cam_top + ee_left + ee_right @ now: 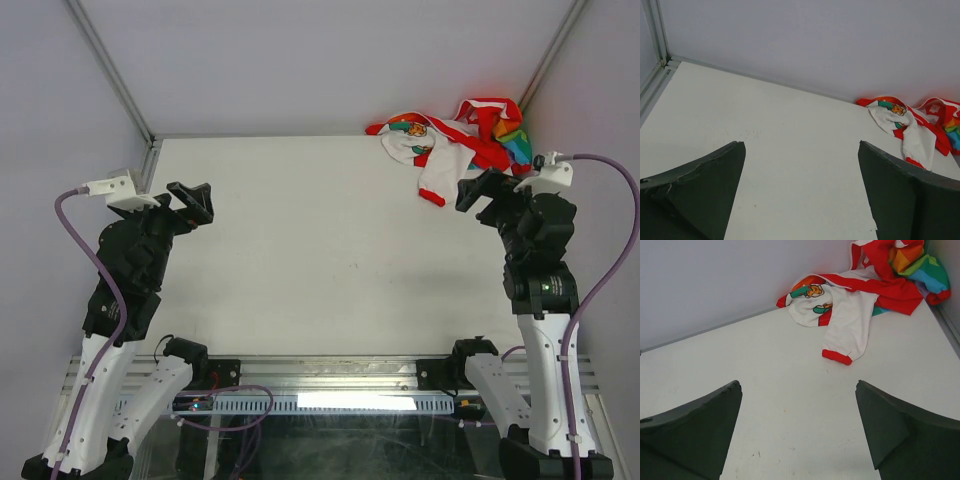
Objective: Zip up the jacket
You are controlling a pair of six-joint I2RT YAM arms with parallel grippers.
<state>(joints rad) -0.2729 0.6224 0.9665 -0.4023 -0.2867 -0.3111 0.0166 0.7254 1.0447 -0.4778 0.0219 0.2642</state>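
Observation:
The white sleeve sticks out from the crumpled jacket. My right gripper moves outward and down to it next, onto its white fabric just past the red cuff.
The jacket [450, 140] lies crumpled in the far right corner of the table, white with red parts, rainbow stripes and cartoon prints. One white sleeve with a red cuff [836, 356] stretches toward the near side. My right gripper [472, 190] hovers open just in front of the jacket [860, 295], nothing between its fingers [890, 430]. My left gripper [195, 203] stands open over the far left of the table, well away from the jacket [912, 127]. The zipper is hidden in the folds.
The white table [320, 250] is enclosed by grey walls at the back and both sides, with metal rails [150, 165] along the edges. Purple cables [85, 240] loop from both arms.

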